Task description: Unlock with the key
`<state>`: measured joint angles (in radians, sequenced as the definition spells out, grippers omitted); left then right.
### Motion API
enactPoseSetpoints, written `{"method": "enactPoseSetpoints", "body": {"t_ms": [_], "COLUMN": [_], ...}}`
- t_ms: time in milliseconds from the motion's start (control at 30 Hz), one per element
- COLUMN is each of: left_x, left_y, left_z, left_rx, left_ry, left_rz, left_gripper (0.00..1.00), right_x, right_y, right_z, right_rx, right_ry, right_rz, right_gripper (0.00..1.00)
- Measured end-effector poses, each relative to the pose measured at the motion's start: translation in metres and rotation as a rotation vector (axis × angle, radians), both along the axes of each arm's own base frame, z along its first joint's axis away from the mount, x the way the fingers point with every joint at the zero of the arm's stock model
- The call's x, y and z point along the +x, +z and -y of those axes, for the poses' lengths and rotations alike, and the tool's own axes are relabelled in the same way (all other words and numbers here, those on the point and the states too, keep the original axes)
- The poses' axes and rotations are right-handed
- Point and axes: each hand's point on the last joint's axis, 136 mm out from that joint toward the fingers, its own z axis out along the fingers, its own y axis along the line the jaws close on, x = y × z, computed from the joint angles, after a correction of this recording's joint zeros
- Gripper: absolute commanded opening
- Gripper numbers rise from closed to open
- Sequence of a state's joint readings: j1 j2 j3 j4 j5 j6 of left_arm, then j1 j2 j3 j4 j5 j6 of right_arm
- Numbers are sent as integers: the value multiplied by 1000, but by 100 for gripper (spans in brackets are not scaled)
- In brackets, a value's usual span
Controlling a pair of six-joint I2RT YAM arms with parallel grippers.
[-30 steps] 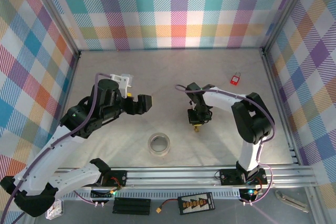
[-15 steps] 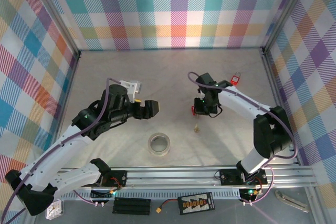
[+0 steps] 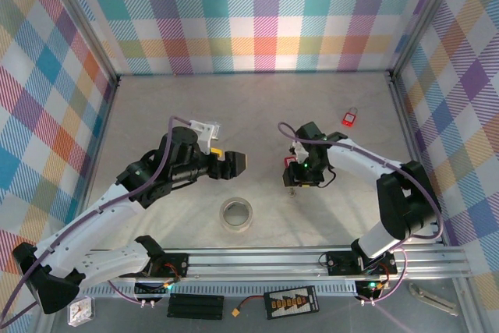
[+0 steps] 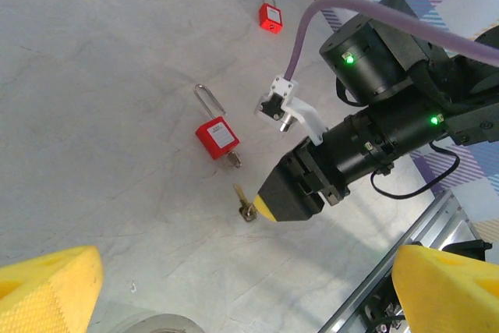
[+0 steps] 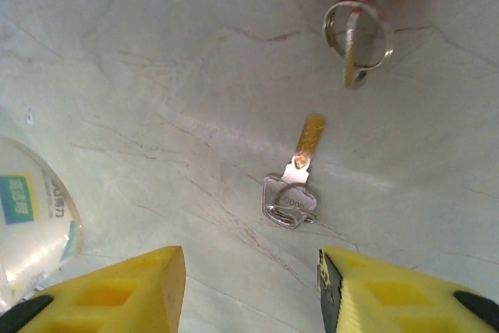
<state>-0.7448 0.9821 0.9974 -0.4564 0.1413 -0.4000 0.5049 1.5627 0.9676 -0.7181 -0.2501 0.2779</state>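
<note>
The robot's right gripper should next move down to the loose key (image 5: 296,181) and then close on its ringed end, so that the blade toward the padlock stays free.
A red padlock (image 4: 217,136) with a steel shackle lies flat on the table, and a ringed key (image 5: 356,37) sticks out of its base. Just below it lies a loose brass key (image 5: 296,181), also seen as the key (image 4: 244,206) in the left wrist view. My right gripper (image 5: 253,294) hovers over this loose key, open, one yellow finger on each side and nothing held. From above, the right gripper (image 3: 292,180) sits just below the padlock (image 3: 288,161). My left gripper (image 3: 234,163) is open to the left, facing the padlock, its yellow fingers (image 4: 47,286) wide apart.
A second small red padlock (image 3: 348,118) lies at the back right. A clear tape roll (image 3: 237,214) sits near the front rail, close below both grippers. Checked walls enclose the table on three sides.
The right gripper rose off the key, uncovering the padlock, then dropped back toward the key. The left gripper has moved steadily right toward the padlock.
</note>
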Motion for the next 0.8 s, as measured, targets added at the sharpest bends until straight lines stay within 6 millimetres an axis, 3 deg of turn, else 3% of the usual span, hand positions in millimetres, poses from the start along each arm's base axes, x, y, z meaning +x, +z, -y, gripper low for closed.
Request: {"method": "enactPoseSetpoints", "body": {"t_ms": [333,567,800], "left_x": [0,0,0], "left_y": [0,1,2], "left_z": [-1,-5,-6], "left_rx": [4,10,11], "left_ry": [1,16,17], "left_rz": [4,10,15], "left_gripper": [95,95,95], "right_x": [3,0,-2], "right_y": [-12,-27,-31], "right_z": [-9,-8,-7], "right_rx": [12,-24,-43], "right_ry": [111,135,141], "right_rz": [54,29,25], "right_gripper": [47,45,42]}}
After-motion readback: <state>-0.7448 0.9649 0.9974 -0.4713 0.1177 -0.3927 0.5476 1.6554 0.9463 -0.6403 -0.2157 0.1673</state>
